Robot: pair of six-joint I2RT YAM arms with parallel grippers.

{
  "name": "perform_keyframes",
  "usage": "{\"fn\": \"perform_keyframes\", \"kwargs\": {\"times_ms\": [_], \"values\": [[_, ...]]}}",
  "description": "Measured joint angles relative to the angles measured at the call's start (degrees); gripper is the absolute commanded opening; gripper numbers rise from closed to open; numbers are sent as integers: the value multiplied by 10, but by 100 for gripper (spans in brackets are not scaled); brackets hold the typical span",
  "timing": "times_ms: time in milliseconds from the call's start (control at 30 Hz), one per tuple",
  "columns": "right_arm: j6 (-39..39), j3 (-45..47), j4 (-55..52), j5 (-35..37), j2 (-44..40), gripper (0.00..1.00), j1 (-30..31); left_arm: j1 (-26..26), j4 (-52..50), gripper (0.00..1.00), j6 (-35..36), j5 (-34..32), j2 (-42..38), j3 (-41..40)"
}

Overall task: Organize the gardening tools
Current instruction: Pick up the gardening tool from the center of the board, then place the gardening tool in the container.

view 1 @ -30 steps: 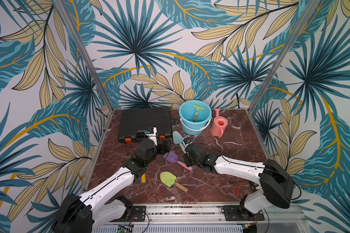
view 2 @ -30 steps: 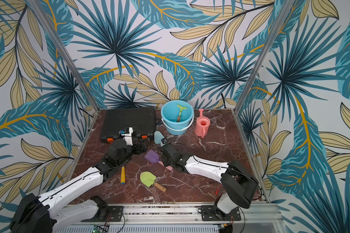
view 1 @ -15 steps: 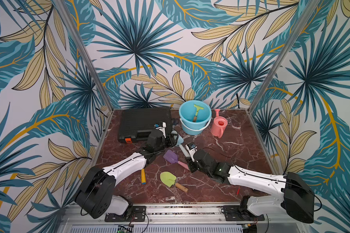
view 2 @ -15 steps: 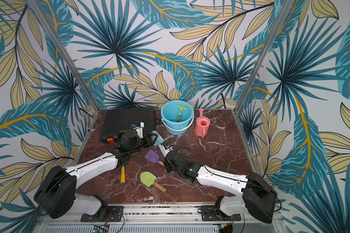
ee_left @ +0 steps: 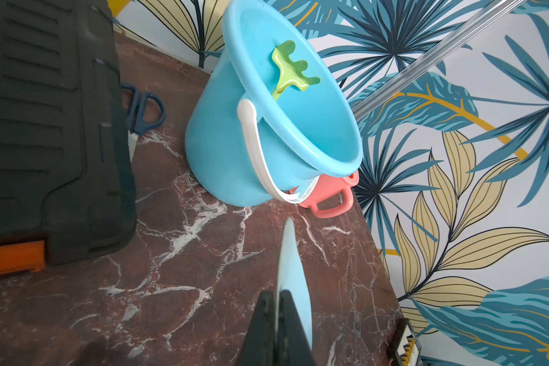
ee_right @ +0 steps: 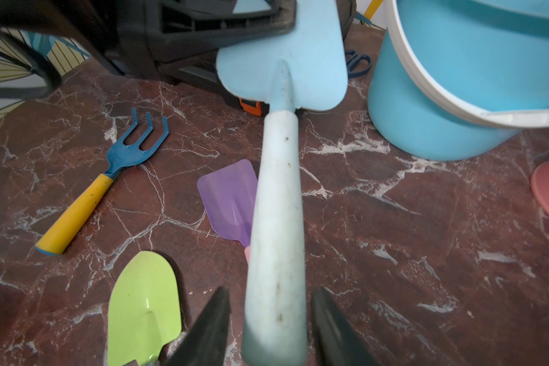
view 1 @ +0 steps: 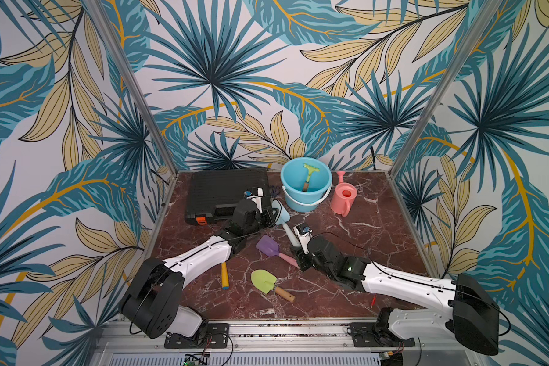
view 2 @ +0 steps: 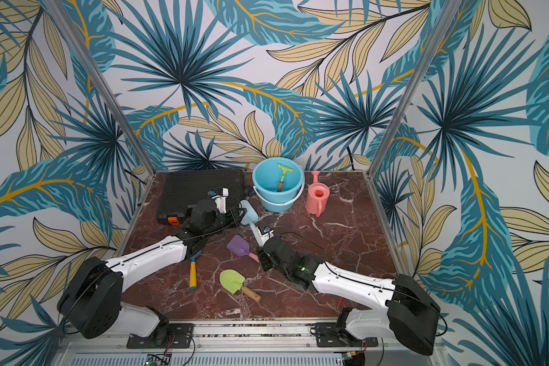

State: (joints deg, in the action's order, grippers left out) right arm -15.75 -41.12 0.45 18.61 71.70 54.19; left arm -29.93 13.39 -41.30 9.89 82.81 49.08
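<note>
The bucket stands outward of my left gripper, so I should raise the gripper and move it outward over the bucket's opening [view 1: 299, 175] [ee_left: 311, 106] to release the edge of the trowel's blade.
A light blue trowel [view 1: 282, 217] [ee_right: 276, 206] hangs between my two grippers in front of the bucket. My left gripper [view 1: 274, 216] [ee_left: 276, 294] is shut on the edge of its blade [ee_left: 293, 269]. My right gripper [ee_right: 270, 290] [view 1: 298, 252] stands open around the pale handle, with a gap on each side. On the table lie a purple scoop [view 1: 267, 246] [ee_right: 230, 199], a green shovel [view 1: 263, 280] [ee_right: 145, 301] and a blue fork [ee_right: 133, 149] with a yellow handle [view 2: 193, 274]. A green rake [view 1: 309, 172] [ee_left: 290, 71] stands in the bucket. The pink watering can [view 1: 343, 198] is beside it.
The blue bucket [view 1: 298, 204] [ee_left: 222, 158] stands at the back middle. A black ribbed case [view 1: 225, 193] [ee_left: 45, 126] with orange latches lies at the back left. Blue-handled scissors [ee_left: 143, 111] lie between case and bucket. Metal posts and patterned walls close in the table.
My left gripper has reached over to the trowel's blade and shut on it. My right gripper's jaws have opened off the handle, and the right arm has drawn back a little.
</note>
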Motion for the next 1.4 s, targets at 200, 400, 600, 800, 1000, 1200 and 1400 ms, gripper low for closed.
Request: {"fn": "perform_keyframes", "kwargs": {"times_ms": [200, 400, 600, 800, 1000, 1200, 1400], "values": [[-12, 17, 4, 61, -56, 93, 0, 0, -53, 0, 83, -38, -52, 54], [-22, 36, 0, 145, -112, 100, 0, -4, -41, 0, 177, -103, -62, 145], [-31, 40, -12, 227, -144, 99, 0, -4, -33, 0, 270, -167, 22, 295], [-34, 42, -27, 283, -159, 99, 0, -4, 8, 0, 352, -181, 142, 418], [-34, 51, -28, 308, -174, 99, 0, -3, 72, 0, 407, -160, 256, 480], [-33, 54, -28, 309, -164, 100, -1, -2, 112, 0, 450, -115, 369, 558], [-33, 54, -28, 306, -150, 100, -1, 1, 115, 6, 499, -45, 446, 628]]}}
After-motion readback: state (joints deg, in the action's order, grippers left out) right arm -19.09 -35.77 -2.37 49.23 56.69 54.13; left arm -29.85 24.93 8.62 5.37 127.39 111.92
